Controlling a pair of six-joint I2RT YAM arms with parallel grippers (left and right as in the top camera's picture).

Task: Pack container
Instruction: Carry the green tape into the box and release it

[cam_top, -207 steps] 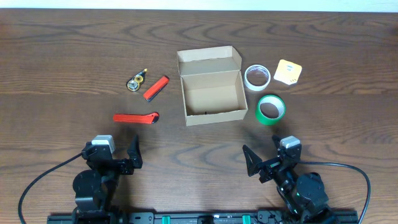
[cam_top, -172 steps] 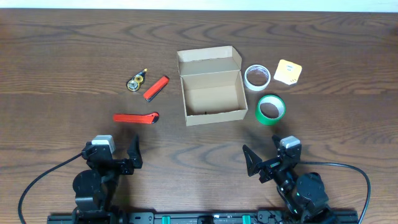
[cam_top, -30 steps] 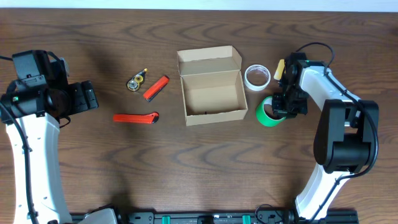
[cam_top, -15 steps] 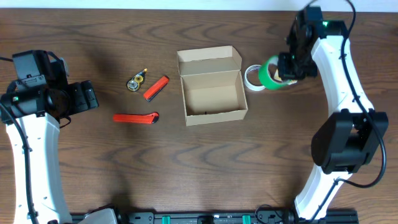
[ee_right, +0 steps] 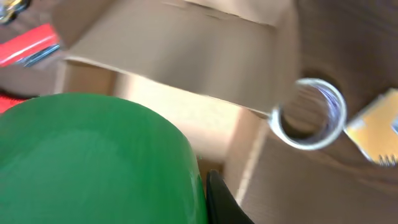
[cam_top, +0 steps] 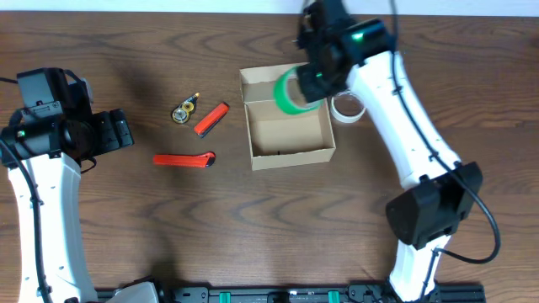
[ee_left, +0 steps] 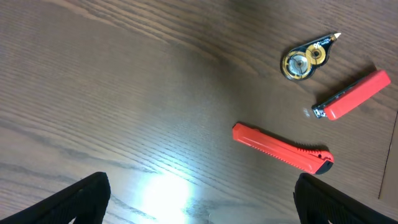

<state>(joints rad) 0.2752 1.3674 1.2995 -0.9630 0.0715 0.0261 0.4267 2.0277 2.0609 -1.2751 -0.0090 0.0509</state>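
Next, my right gripper lowers the green tape roll (cam_top: 288,91) back and toward the container's side by the red box cutter, then releases it inside.
The container (cam_top: 291,156), a brown cardboard box with its flap lid (cam_top: 282,82) up, stands open mid-table. My right gripper (cam_top: 310,81) is shut on a green tape roll (cam_top: 288,91) and holds it in the air over the box's back part. In the right wrist view the green roll (ee_right: 99,162) fills the lower left, one black finger (ee_right: 225,200) presses its wall, and the box (ee_right: 180,62) lies below. My left gripper (cam_top: 114,135) hovers far left, open and holding nothing, its fingers (ee_left: 81,196) wide apart over bare wood.
Left of the box lie a red box cutter (cam_top: 184,159), a short red clip-like item (cam_top: 211,119) and a correction tape dispenser (cam_top: 184,110). A white tape ring (cam_top: 347,105) sits right of the box. A yellow item (ee_right: 379,134) lies beyond the ring.
My right arm lifted the green tape roll from the table right of the box and swung it left to above the box. The left arm rose and moved to the far left.
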